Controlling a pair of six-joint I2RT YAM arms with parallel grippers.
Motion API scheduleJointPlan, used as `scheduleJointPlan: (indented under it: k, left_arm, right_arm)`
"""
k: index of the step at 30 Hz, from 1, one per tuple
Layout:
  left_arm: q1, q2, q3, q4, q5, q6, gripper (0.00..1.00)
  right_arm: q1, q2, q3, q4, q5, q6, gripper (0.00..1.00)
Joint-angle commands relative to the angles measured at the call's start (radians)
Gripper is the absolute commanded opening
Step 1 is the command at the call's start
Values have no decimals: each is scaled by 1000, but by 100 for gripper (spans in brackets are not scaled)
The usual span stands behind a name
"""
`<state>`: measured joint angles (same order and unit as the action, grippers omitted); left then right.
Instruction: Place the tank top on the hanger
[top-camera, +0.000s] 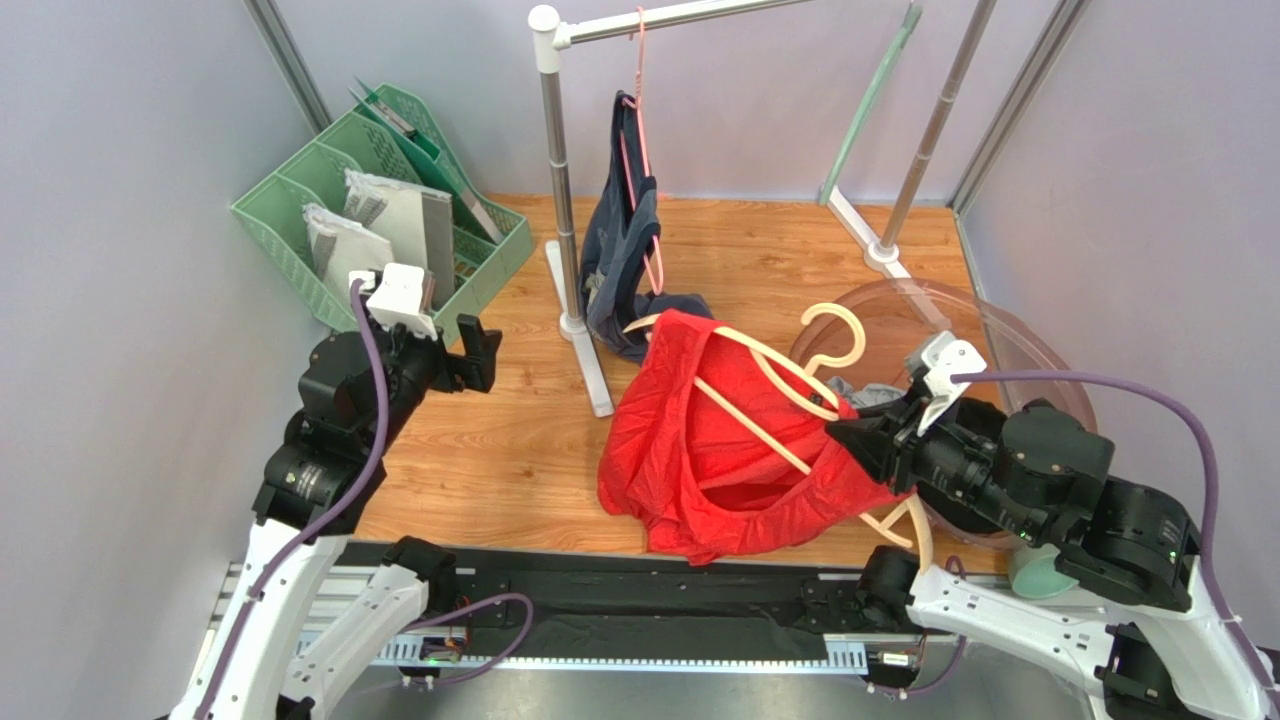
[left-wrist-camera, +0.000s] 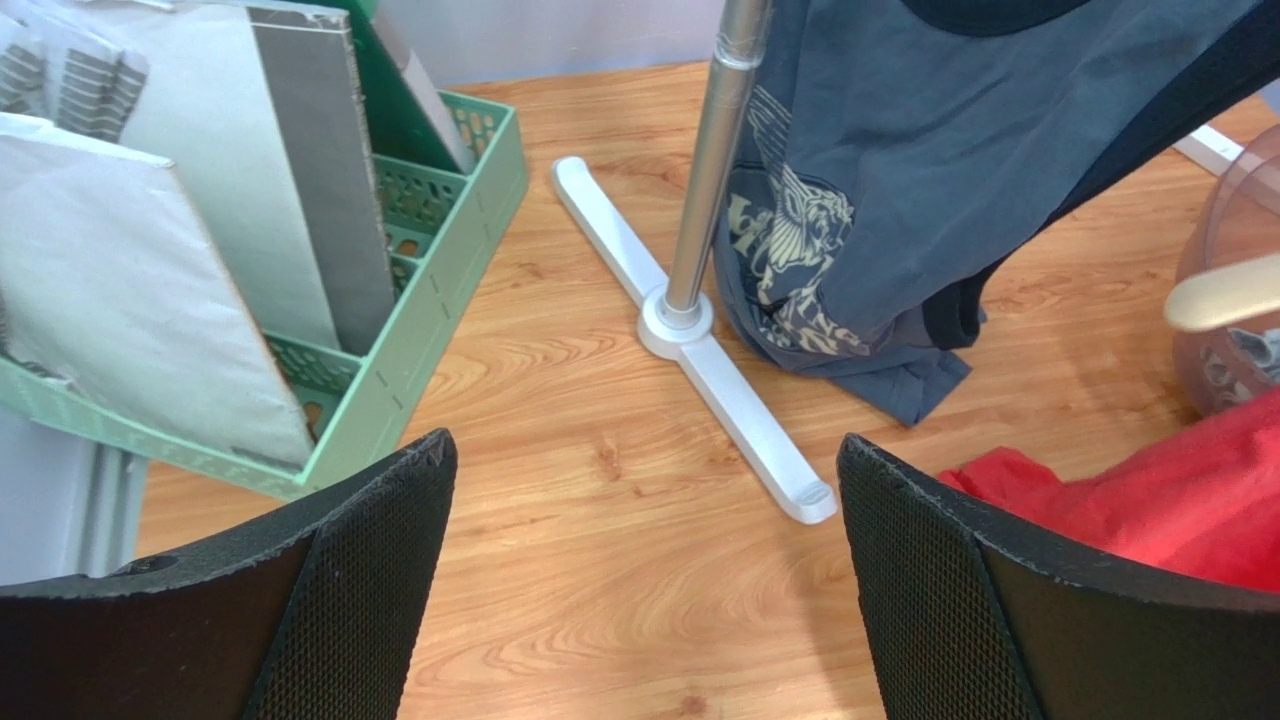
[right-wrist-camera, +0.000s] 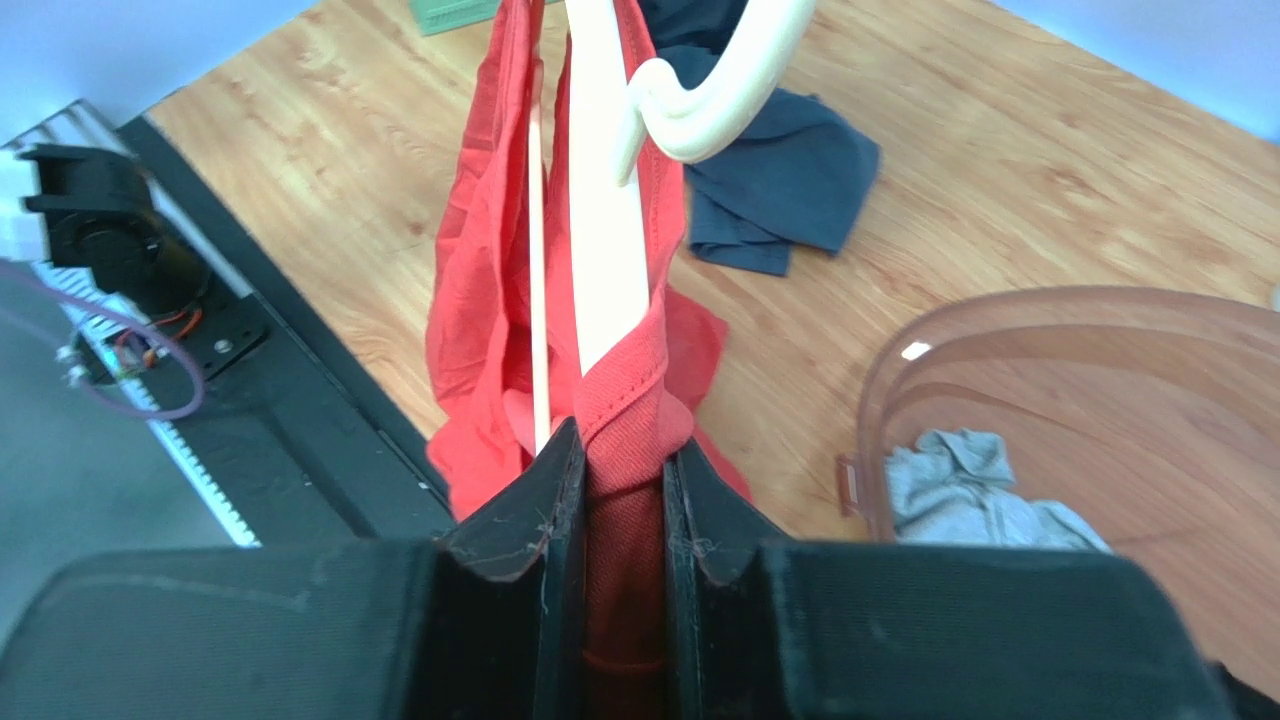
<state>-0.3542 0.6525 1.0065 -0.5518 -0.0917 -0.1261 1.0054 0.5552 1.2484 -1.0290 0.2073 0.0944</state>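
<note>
The cream hanger (top-camera: 781, 393) goes over the rack pole next as my right gripper rises outward, hooks it there and releases the strap, since that pole is above and outward of the gripper.
The red tank top (top-camera: 706, 450) hangs bunched on the cream hanger (top-camera: 781, 393), whose hook (top-camera: 836, 333) points toward the back. My right gripper (top-camera: 851, 444) is shut on the tank top's strap where it lies over the hanger arm; in the right wrist view the red fabric (right-wrist-camera: 619, 450) is pinched between my fingertips and the hanger (right-wrist-camera: 609, 195) runs up from them. My left gripper (top-camera: 478, 353) is open and empty, off to the left over the table; in the left wrist view (left-wrist-camera: 646, 510) a corner of the tank top (left-wrist-camera: 1157, 503) lies to its right.
A dark navy top (top-camera: 631, 240) hangs on a thin pink hanger (top-camera: 643, 105) from the rack pole (top-camera: 564, 195), whose white foot (left-wrist-camera: 706, 360) lies ahead of my left gripper. A mint green file tray (top-camera: 376, 210) stands back left. A clear bowl (top-camera: 992, 345) holds a grey cloth (right-wrist-camera: 962, 488).
</note>
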Motion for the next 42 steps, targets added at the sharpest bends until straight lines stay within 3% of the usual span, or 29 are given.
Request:
scheduleJointPlan:
  k: [1, 10, 22, 26, 30, 42]
  left_arm:
    - [35, 24, -20, 73, 86, -33, 99]
    - [55, 33, -23, 72, 115, -15, 99]
    - [67, 18, -45, 79, 145, -9, 99]
    - [70, 9, -54, 79, 152, -9, 99]
    - [73, 3, -59, 81, 161, -6, 99]
    - [87, -11, -65, 79, 190, -3, 99]
  right_arm:
    - [2, -5, 75, -32, 139, 24, 0]
    - [4, 133, 204, -69, 316, -2, 0]
    - [-5, 365, 407, 29, 480, -81, 0]
    - [-85, 475, 515, 41, 384, -91, 0]
    - [-249, 612, 647, 61, 256, -91, 0]
    - [-352, 885, 902, 136, 165, -119, 0]
